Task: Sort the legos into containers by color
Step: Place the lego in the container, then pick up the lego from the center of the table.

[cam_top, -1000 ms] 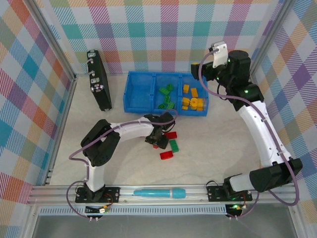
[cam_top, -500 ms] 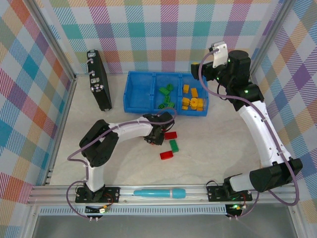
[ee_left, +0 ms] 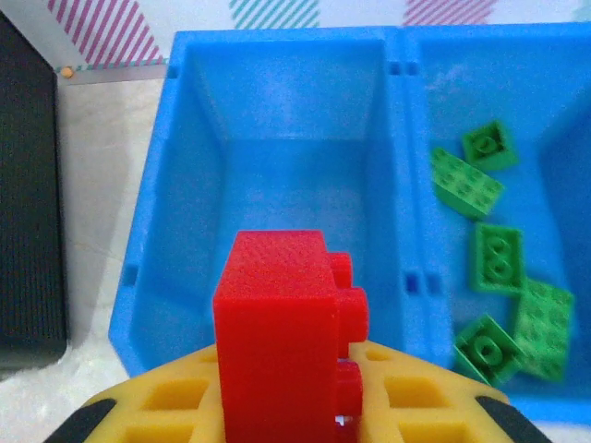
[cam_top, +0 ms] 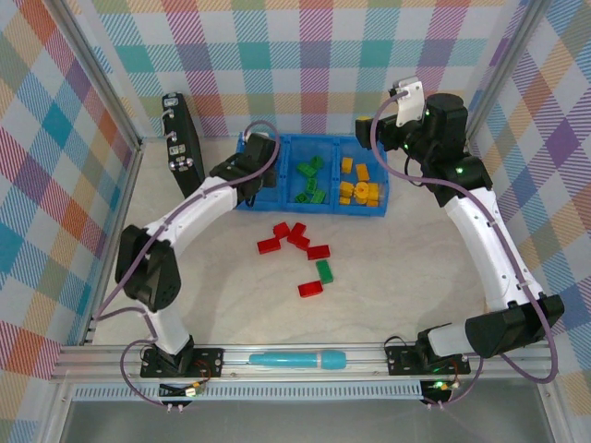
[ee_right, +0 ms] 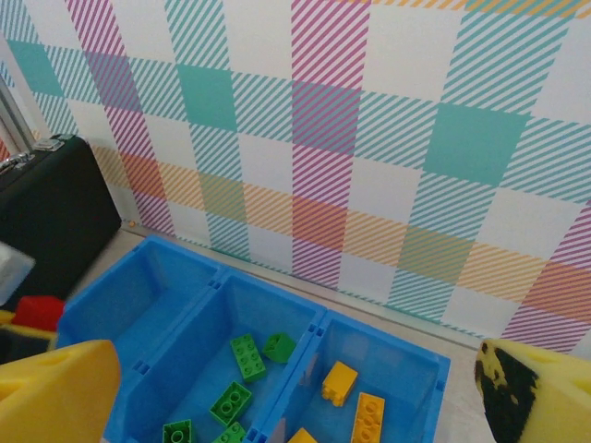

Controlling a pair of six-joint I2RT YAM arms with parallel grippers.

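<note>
My left gripper should next bring the red lego down into the empty blue compartment (cam_top: 267, 197) (ee_left: 291, 185).
My left gripper (cam_top: 251, 159) hangs over the near edge of the blue tray's (cam_top: 277, 205) left compartment (ee_left: 286, 175), shut on a red lego (ee_left: 277, 332) that stands upright between its yellow pads (ee_left: 162, 406). That compartment holds nothing. Green legos (cam_top: 309, 182) lie in the middle compartment, yellow ones (cam_top: 358, 185) in the right one. Several red legos (cam_top: 297, 235) and one green lego (cam_top: 324, 270) lie loose on the table in front of the tray. My right gripper (cam_top: 369, 125) hovers high above the tray's right end, open and holding nothing, its pads (ee_right: 51, 392) wide apart.
A black case (cam_top: 183, 148) with silver latches leans at the back left, close to the tray's left end. A teal pen-like cylinder (cam_top: 295, 358) rests on the front rail between the arm bases. Plaid walls close in the back and both sides.
My left gripper closed on a red lego at the pile on the table, then swung up and back to the tray's left compartment with it. The right arm has stayed still.
</note>
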